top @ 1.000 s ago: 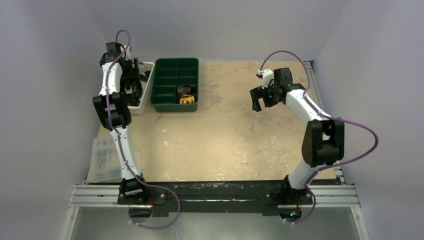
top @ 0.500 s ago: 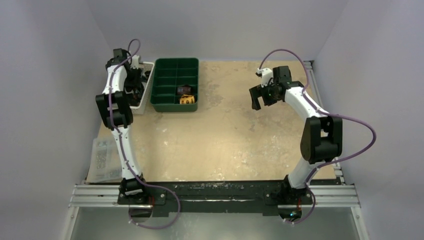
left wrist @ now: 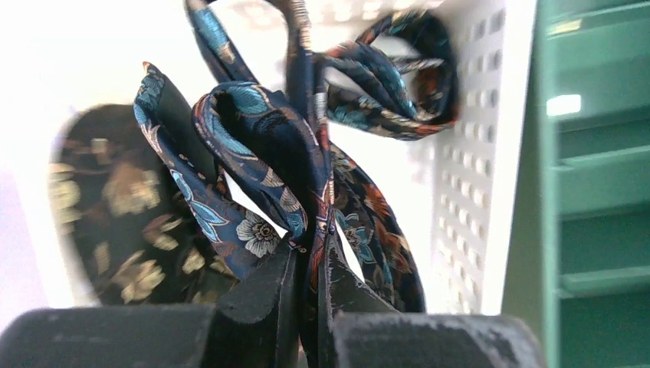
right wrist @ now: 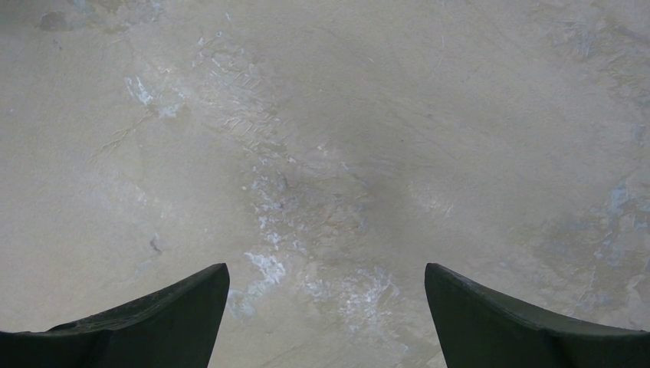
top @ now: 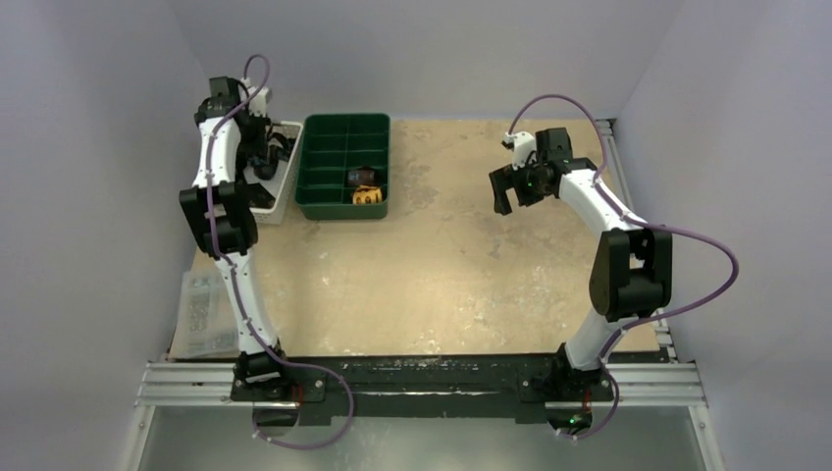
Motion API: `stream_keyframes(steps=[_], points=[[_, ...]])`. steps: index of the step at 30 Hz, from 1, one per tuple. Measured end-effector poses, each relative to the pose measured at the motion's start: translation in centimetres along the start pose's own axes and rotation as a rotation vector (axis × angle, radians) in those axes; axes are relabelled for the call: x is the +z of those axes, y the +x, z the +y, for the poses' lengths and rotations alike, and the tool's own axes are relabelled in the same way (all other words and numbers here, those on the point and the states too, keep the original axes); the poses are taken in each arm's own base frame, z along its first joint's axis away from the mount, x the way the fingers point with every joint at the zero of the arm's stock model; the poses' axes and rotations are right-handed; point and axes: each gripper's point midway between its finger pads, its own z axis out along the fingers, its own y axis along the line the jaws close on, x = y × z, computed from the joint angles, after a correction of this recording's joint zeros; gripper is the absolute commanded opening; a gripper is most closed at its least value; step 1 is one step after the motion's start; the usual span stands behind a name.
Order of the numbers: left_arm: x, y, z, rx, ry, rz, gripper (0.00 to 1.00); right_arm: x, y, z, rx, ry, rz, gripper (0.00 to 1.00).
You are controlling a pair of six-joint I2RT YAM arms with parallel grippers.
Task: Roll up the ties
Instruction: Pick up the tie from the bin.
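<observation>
My left gripper is about to lift the fold out of the basket (top: 282,201) and swing over the green tray toward the bare middle of the table.
In the left wrist view a dark navy tie (left wrist: 260,146) with a floral print hangs in loose loops inside the white basket (left wrist: 467,153). My left gripper (left wrist: 310,245) is shut on a fold of it. A black-and-gold tie (left wrist: 115,207) lies behind, at the left of the basket. From above, the left gripper (top: 263,157) sits over the basket (top: 282,201) at the back left. My right gripper (top: 505,199) hovers open above bare table, nothing between its fingers (right wrist: 184,307).
A green compartment tray (top: 345,209) stands right of the basket, holding a dark rolled tie (top: 362,178) and a yellow one (top: 367,196). Its green wall (left wrist: 598,192) fills the right edge of the left wrist view. A clear plastic bag (top: 203,314) lies at the table's left edge.
My left gripper has closed on the navy tie, and the left arm has shifted slightly over the basket. The right arm has stayed nearly still.
</observation>
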Motion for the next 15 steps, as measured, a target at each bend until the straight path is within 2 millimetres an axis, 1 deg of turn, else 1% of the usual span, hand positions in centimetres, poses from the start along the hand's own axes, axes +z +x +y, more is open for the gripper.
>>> stream_keyframes(steps=[1,4,5,6,7,9,10,12,14,15], points=[[-1.1,-1.1,0.0,-0.002,0.0,-0.032,0.0,0.0,0.0,0.0,0.0,-0.001,-0.001,0.99],[-6.4,-4.5,-0.2,0.009,-0.009,-0.147,0.0,0.0,0.0,0.0,0.0,-0.001,-0.001,0.99],[-8.7,-5.8,-0.2,0.014,-0.017,-0.196,0.0,0.0,0.0,0.0,0.0,-0.002,-0.001,0.99],[-11.6,-7.3,-0.3,0.021,-0.027,-0.256,0.0,0.0,0.0,0.0,0.0,-0.002,-0.002,0.99],[-13.8,-8.4,-0.5,0.026,-0.033,-0.302,0.0,0.0,-0.1,0.0,0.0,-0.002,-0.003,0.99],[-19.1,-10.5,-1.1,0.043,-0.039,-0.412,0.0,-0.1,-0.1,0.0,0.001,-0.002,-0.004,0.99],[-21.7,-11.4,-1.6,0.057,-0.036,-0.467,0.0,-0.1,-0.1,0.1,0.003,-0.002,-0.005,0.99],[-25.9,-12.7,-3.0,0.09,-0.017,-0.554,0.0,-0.2,-0.2,0.1,0.006,-0.001,-0.01,0.99],[-29.5,-13.5,-5.6,0.138,0.029,-0.627,0.0,-0.5,-0.4,0.2,0.009,-0.001,-0.018,0.99],[-31.0,-13.8,-7.4,0.167,0.061,-0.658,0.0,-0.7,-0.6,0.2,0.009,0.0,-0.025,0.99]])
